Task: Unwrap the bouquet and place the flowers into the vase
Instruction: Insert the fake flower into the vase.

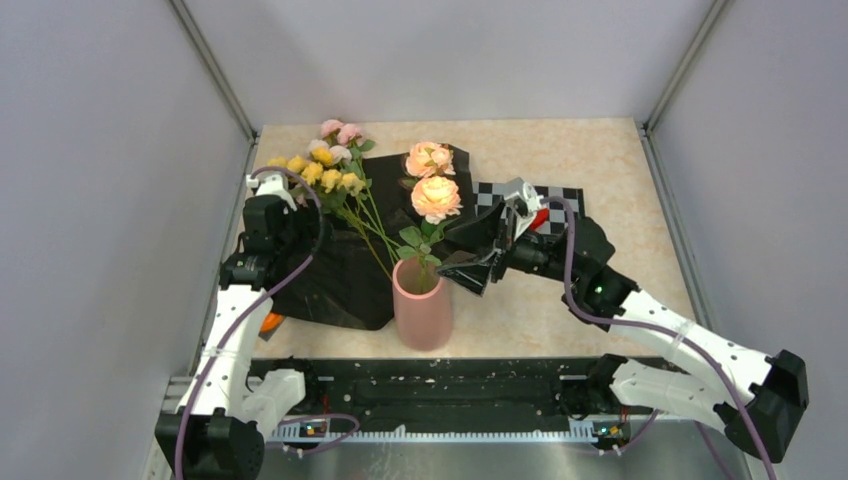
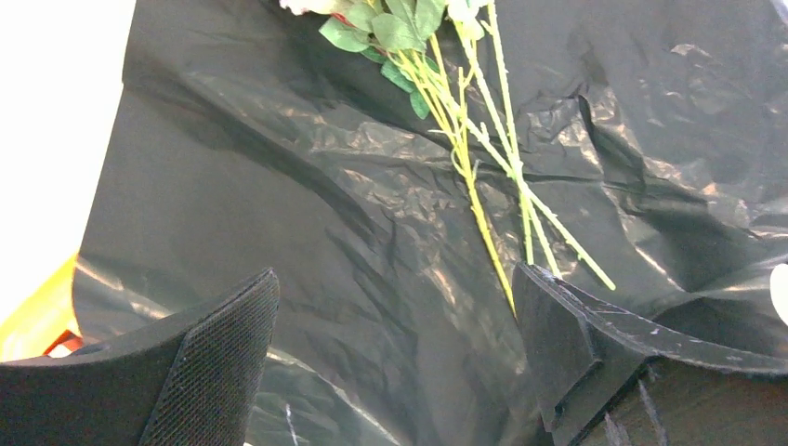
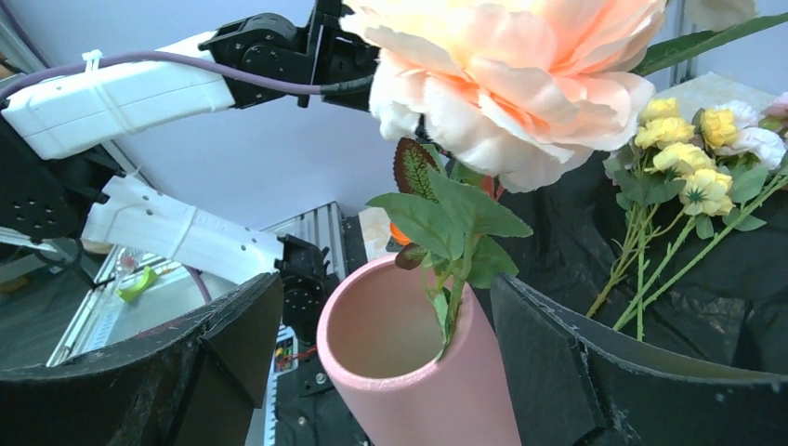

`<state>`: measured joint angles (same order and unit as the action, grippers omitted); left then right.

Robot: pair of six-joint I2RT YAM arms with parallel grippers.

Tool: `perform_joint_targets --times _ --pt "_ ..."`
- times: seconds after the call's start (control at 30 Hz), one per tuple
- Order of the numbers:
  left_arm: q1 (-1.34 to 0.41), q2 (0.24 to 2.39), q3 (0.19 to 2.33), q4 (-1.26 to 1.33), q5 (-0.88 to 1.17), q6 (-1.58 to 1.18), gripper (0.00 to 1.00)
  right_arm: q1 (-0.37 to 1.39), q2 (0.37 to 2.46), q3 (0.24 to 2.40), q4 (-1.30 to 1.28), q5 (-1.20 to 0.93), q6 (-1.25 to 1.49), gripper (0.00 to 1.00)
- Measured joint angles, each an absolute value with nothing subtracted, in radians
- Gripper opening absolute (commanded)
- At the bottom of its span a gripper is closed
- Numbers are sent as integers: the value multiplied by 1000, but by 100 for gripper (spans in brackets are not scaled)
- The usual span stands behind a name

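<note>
My left gripper moves to the right in the top view and down onto the fork of the yellow flowers' stem next, since the stem lies bare past its leaves.
The pink vase point(image 1: 423, 310) stands near the table's front with a peach rose point(image 1: 436, 197) upright in it, its stem point(image 3: 453, 307) leaning on the rim. My right gripper point(image 1: 462, 262) is open just right of the vase mouth point(image 3: 418, 390); its jaws point towards it, holding nothing. The black wrapping paper point(image 1: 340, 280) lies spread flat. Yellow and pink flowers point(image 1: 325, 172) lie on it, and a second peach bloom point(image 1: 429, 158) is behind. My left gripper point(image 2: 395, 279) hangs open over the paper, just below the stems point(image 2: 474, 177).
A checkerboard card point(image 1: 545, 200) with a red block point(image 1: 540, 218) lies behind the right arm. Something orange point(image 1: 272, 322) pokes out under the paper's near left corner. Grey walls close both sides, and a black rail point(image 1: 440, 385) runs along the front.
</note>
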<state>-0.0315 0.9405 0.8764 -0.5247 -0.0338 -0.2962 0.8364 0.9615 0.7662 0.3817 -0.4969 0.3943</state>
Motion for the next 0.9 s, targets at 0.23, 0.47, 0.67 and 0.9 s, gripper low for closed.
perform_joint_targets --times 0.23,0.47,0.67,0.9 --pt "-57 966 831 -464 24 -419 99 809 886 750 310 -491 376 85" --pt "-155 1099 740 -324 59 -562 97 675 781 720 219 -467 375 85" --pt "-163 1248 736 -220 51 -624 86 636 738 710 157 -390 366 82" --pt "-163 1418 770 -164 28 -641 67 632 740 673 122 -333 368 81"
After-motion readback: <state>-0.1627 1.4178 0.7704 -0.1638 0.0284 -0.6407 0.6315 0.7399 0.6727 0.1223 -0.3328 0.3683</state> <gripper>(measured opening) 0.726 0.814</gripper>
